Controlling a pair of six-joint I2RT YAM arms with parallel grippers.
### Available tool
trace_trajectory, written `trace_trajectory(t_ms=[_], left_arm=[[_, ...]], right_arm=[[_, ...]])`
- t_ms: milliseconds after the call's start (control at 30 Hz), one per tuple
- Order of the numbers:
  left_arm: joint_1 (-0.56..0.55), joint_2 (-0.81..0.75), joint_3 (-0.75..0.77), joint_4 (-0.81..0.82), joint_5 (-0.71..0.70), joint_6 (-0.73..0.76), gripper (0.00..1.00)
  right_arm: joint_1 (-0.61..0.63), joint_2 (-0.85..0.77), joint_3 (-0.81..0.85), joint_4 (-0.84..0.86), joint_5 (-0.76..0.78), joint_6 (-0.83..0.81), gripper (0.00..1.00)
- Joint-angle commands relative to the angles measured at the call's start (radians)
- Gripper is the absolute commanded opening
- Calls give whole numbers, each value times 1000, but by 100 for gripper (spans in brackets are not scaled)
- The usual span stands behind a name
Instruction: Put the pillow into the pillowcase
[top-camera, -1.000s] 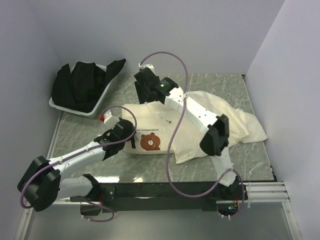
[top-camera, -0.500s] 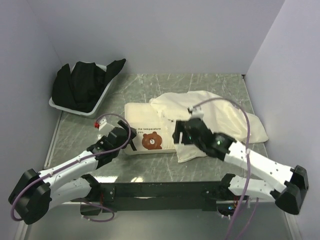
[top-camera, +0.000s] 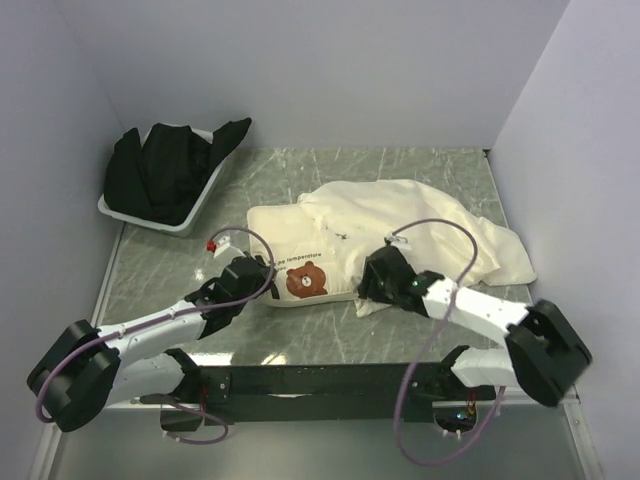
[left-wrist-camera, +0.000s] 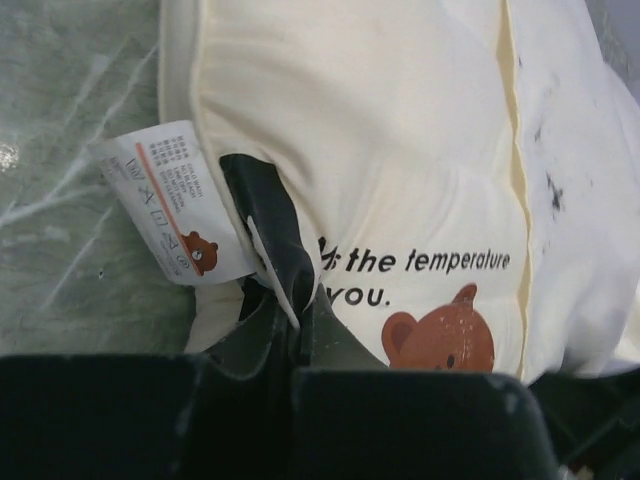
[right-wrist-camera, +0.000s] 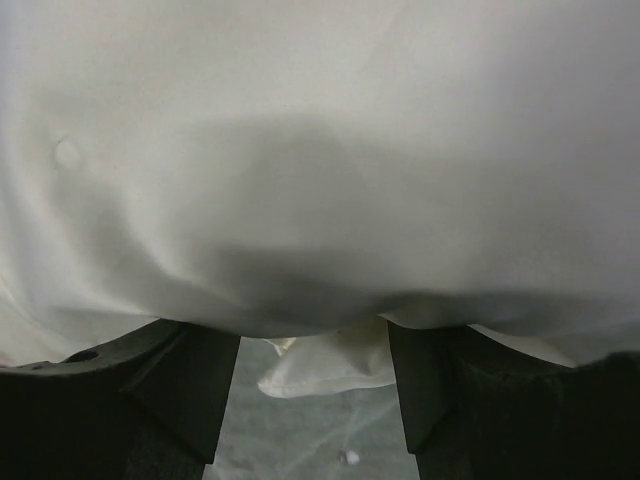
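Cloth hangs over the open fingers of my right gripper, so the gripper will next lift clear of the pillowcase and then go down onto the pillowcase's near corner fold by the bear print.
The pillow (top-camera: 285, 235) lies mid-table, bear print at its near end; it fills the left wrist view (left-wrist-camera: 400, 150). The pillowcase (top-camera: 430, 220) is draped over the pillow's right part and spreads to the right. My left gripper (top-camera: 262, 278) is shut on the pillow's near-left edge beside its care label (left-wrist-camera: 175, 205); in its own wrist view the left gripper (left-wrist-camera: 290, 290) pinches that edge. My right gripper (top-camera: 365, 287) is at the pillowcase's near edge. In the right wrist view the gripper (right-wrist-camera: 312, 345) is open, with the pillowcase (right-wrist-camera: 320, 130) hanging over its fingertips.
A white bin (top-camera: 195, 215) with bundled black cloth (top-camera: 165, 170) stands at the back left. Grey walls close in the left, back and right sides. A black rail (top-camera: 320, 380) runs along the near edge. Marble tabletop (top-camera: 150, 270) shows left of the pillow.
My right arm swung from the pillow's far side down to the pillowcase's near edge. My left gripper shifted slightly right along the pillow's near-left edge.
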Motion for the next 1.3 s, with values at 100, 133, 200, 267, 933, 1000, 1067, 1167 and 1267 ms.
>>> trace_trajectory(t_ms=[100,133,200,267,933,1000,1067,1167,1267], left_arm=[[-109,-14,-54,-22,-35,-103,1],[-117,-15,-60,-22,-41,-115,1],[-123,-9,-63,-24,-52,-133,1],[-123,1,-36,-54,-75,-132,1],[-129,2,113,-186,-107,-187,1],[-131,-8,115,-194,-113,-189,1],[-132,-17,115,-208,-122,-189,1],[-131,-25,115,-218,-128,-190,1],[-132,-28,112,-217,-128,-195,1]], right_arm=[[-46,241,357,143,-91,-159,66],[-48,258,389,129,-96,-162,66],[-46,244,399,106,-76,-168,67],[-44,206,359,86,-21,-164,68],[-51,120,-64,420,30,2,72],[-54,146,-46,426,36,-1,70],[-54,157,-41,439,33,5,69],[-52,161,-40,449,24,11,60],[-52,161,-44,448,22,14,23]])
